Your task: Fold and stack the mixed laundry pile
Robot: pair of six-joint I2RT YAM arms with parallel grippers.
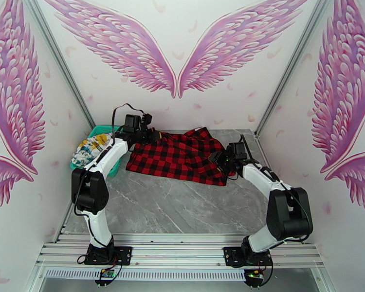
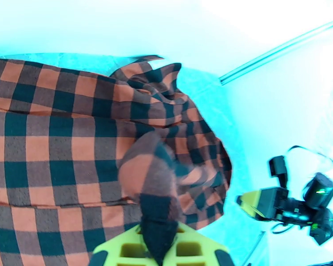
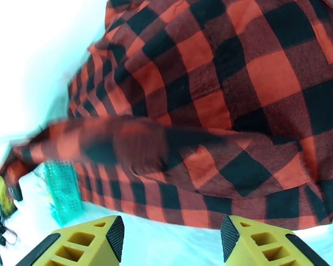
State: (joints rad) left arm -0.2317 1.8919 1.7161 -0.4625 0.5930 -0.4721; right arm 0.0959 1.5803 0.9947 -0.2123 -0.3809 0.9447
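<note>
The left gripper lowers back to the garment's near corner by the basket next and releases the fold, since that corner lies flat, below and back of it.
The red-and-black plaid garment (image 1: pixel 182 154) lies spread across the back of the grey table. My left gripper (image 1: pixel 151 135) is at its left edge, shut on a pinched fold of plaid cloth (image 2: pixel 155 191) that runs down between the yellow fingers (image 2: pixel 122 251). My right gripper (image 1: pixel 216 159) hovers at the garment's right side, open, its yellow fingertips (image 3: pixel 93 240) wide apart with nothing between them. The plaid hem (image 3: pixel 237 174) lies just beyond them. The white cartoon-print garment (image 1: pixel 92 147) sits bundled in the teal basket.
The teal mesh basket (image 1: pixel 113 167) stands at the back left beside the left arm; its mesh (image 3: pixel 64 187) also appears in the right wrist view. White walls with aluminium corner posts enclose the table. Bare grey tabletop (image 1: pixel 182 205) lies in front of the garment.
</note>
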